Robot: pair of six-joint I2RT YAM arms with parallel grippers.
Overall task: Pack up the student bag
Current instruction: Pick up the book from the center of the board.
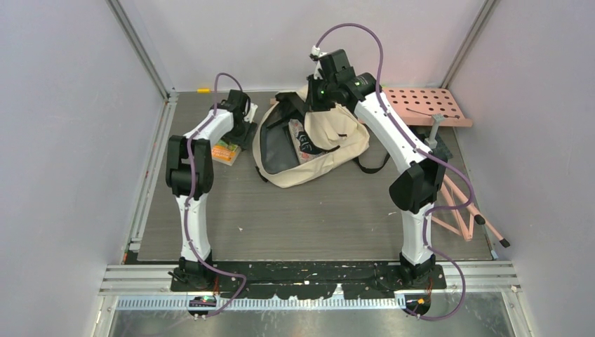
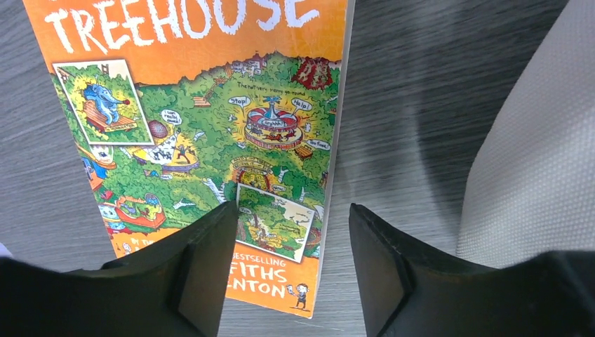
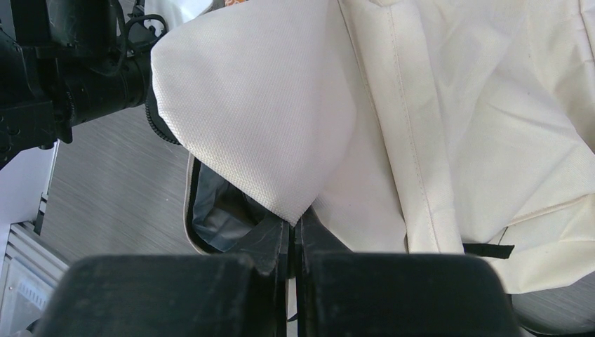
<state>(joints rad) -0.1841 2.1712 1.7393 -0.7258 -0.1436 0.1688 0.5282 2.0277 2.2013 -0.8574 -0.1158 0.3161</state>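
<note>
I'll pull the cream flap (image 3: 281, 140) with my right gripper toward the bag's side by the pink board and let go, since it partly hangs over the bag's opening.
The cream student bag (image 1: 330, 144) lies at the back middle of the table, its dark lining (image 1: 281, 147) showing. My right gripper (image 1: 321, 95) is shut on the bag's cream flap (image 3: 281, 140) and holds it lifted above the opening (image 3: 214, 210); in the right wrist view the fabric corner sits pinched at the right gripper (image 3: 295, 228). An orange "Treehouse" book (image 2: 203, 133) lies flat on the table left of the bag. My left gripper (image 2: 291, 235) hovers over the book's lower right corner with its jaws apart, one finger (image 2: 203, 274) above the cover, the other (image 2: 382, 274) above bare table.
A patterned item (image 1: 302, 137) lies inside the bag. A pink perforated board (image 1: 424, 105) sits at the back right, pink rods (image 1: 463, 210) lie along the right side. Bag fabric (image 2: 540, 161) lies close on the left gripper's right.
</note>
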